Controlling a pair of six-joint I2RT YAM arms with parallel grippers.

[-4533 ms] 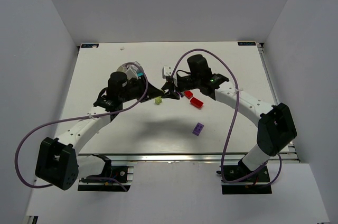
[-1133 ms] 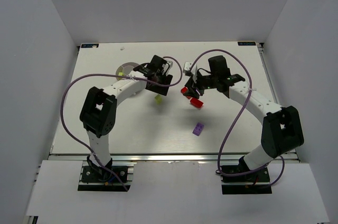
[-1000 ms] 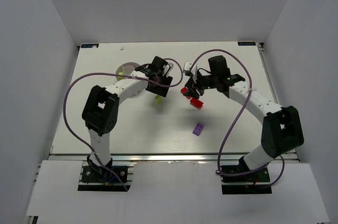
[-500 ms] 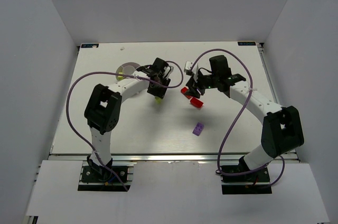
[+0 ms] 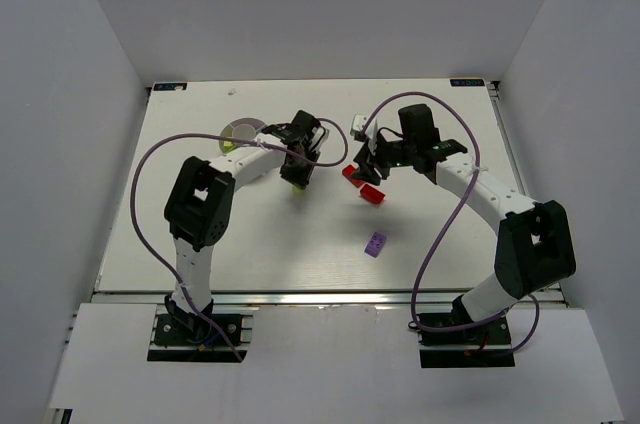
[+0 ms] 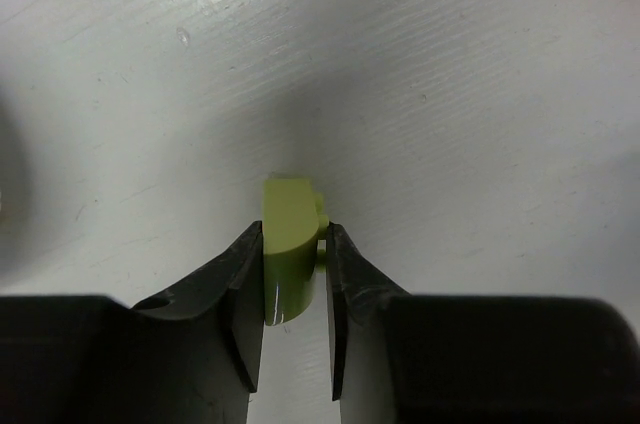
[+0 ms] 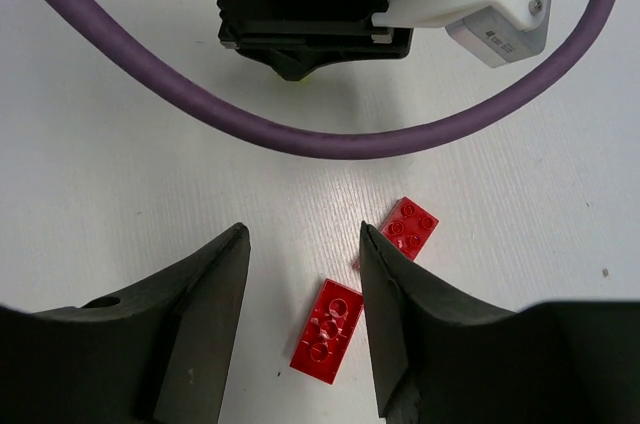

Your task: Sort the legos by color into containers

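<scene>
Next, the left gripper lifts over the dish's lime-green section [image 5: 228, 146] and releases the lime-green brick, since that section lies outward and to the gripper's left in the top view.
My left gripper [image 5: 297, 177] is low over the table, its jaws closed on the two sides of a lime-green brick [image 6: 290, 244] that rests on the table; this brick [image 5: 298, 189] also shows in the top view. My right gripper [image 7: 303, 234] is open above two red bricks: one lying studs-down [image 7: 327, 331] between the fingers, one studs-up [image 7: 408, 227] by the right finger. In the top view they lie at centre [image 5: 352, 173] and just below [image 5: 372, 194]. A purple brick [image 5: 376, 243] lies nearer the front. The round white dish [image 5: 240, 129] sits at the back left, partly hidden by my left arm.
My left wrist and its purple cable [image 7: 330, 134] lie just beyond my right gripper. The two wrists are close together at the table's middle. White walls enclose the table on three sides.
My left gripper has come down around the lime-green brick. My right gripper has moved aside and down over the red bricks.
</scene>
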